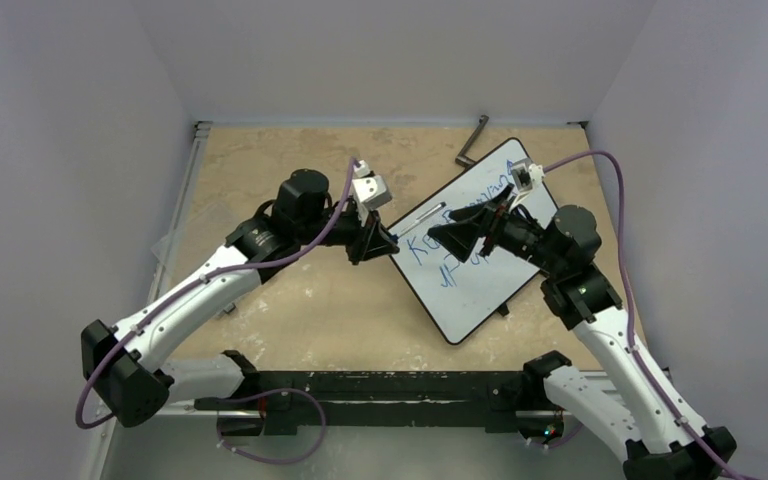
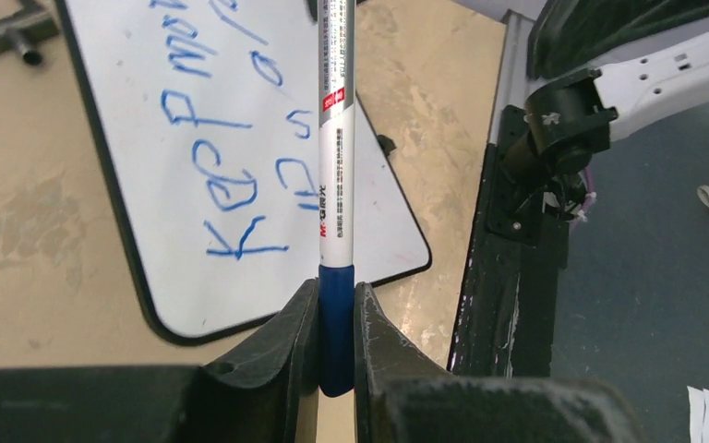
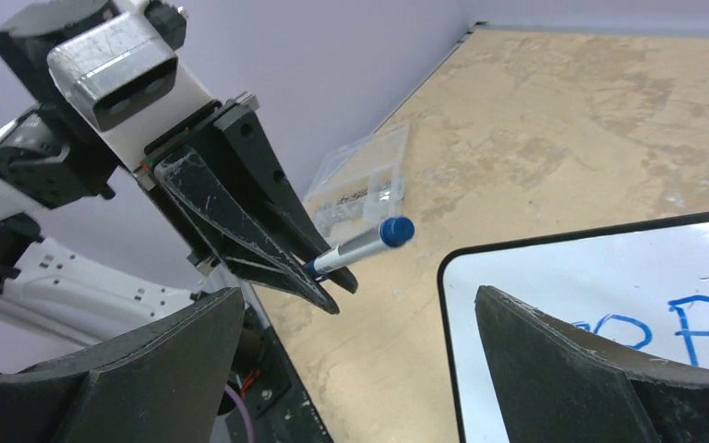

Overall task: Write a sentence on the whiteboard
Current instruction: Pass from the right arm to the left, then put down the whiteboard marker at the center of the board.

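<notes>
The blue sentence [image 1: 425, 248] stands on the whiteboard [image 1: 472, 292], so my left gripper will next swing away toward the clear plastic box and lower the marker onto the table.
The whiteboard [image 1: 472, 292] lies tilted on the table at the right of centre. The blue sentence [image 1: 425, 248] runs across it, partly hidden under my right arm. In the left wrist view the sentence [image 2: 217, 175] reads "Keep mo…" on the whiteboard [image 2: 111, 74], with a shorter line beside it. My left gripper [image 2: 337, 288] is shut on the blue end of a white marker [image 2: 335, 157], just off the board's left corner [image 1: 390, 246]. My right gripper [image 1: 442, 237] hovers over the board, open and holding nothing [image 3: 358, 295]. The right wrist view shows the marker's blue tail end [image 3: 397, 230] pointing out from the left fingers.
A black metal angle piece [image 1: 472, 142] lies behind the board near the back wall. A clear plastic box [image 3: 360, 180] sits on the table by the left wall. The black mounting rail [image 1: 360, 400] spans the near edge between the arm bases.
</notes>
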